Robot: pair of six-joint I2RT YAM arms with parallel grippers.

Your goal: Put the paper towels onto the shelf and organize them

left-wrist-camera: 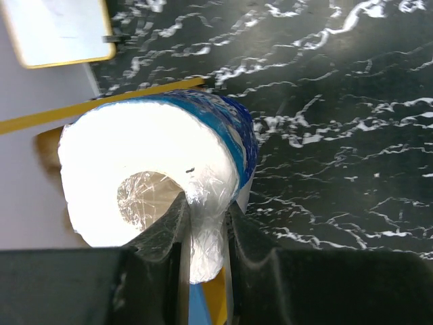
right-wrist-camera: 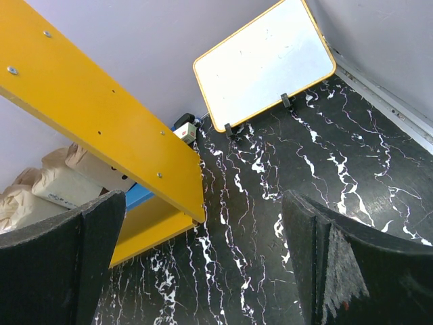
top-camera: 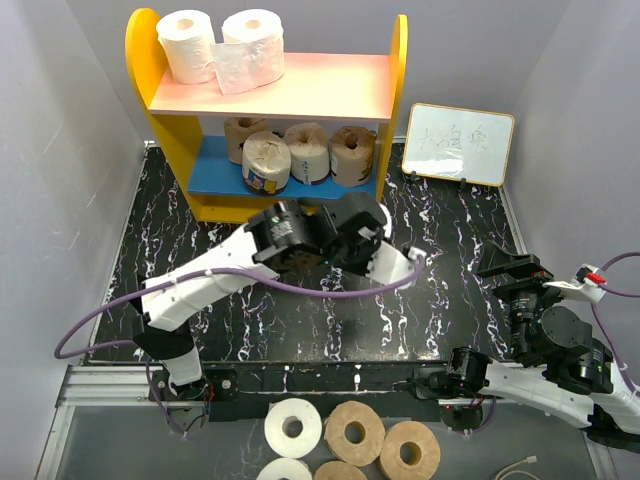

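Next, the left gripper rises outward and releases the roll beside the white rolls, where the pink board's empty part (top-camera: 318,80) lies above and outward of my gripper.
The shelf (top-camera: 300,85) stands at the back with two white paper towel rolls (top-camera: 222,45) on its pink top board. Several tan wrapped rolls (top-camera: 307,150) sit on its blue lower board. My left gripper (top-camera: 372,222) is just in front of the shelf's lower right corner. In the left wrist view it (left-wrist-camera: 206,223) is shut on the blue-wrapped roll (left-wrist-camera: 149,156), one finger in the core and one outside, pinching the wall and wrap. My right gripper (top-camera: 515,265) is open and empty at the right, and it also shows open in the right wrist view (right-wrist-camera: 203,271).
A small whiteboard (top-camera: 460,142) leans on the back wall right of the shelf. The shelf's yellow side panel (right-wrist-camera: 101,115) and tan rolls (right-wrist-camera: 61,183) show in the right wrist view. Several spare rolls (top-camera: 354,432) lie below the table's front edge.
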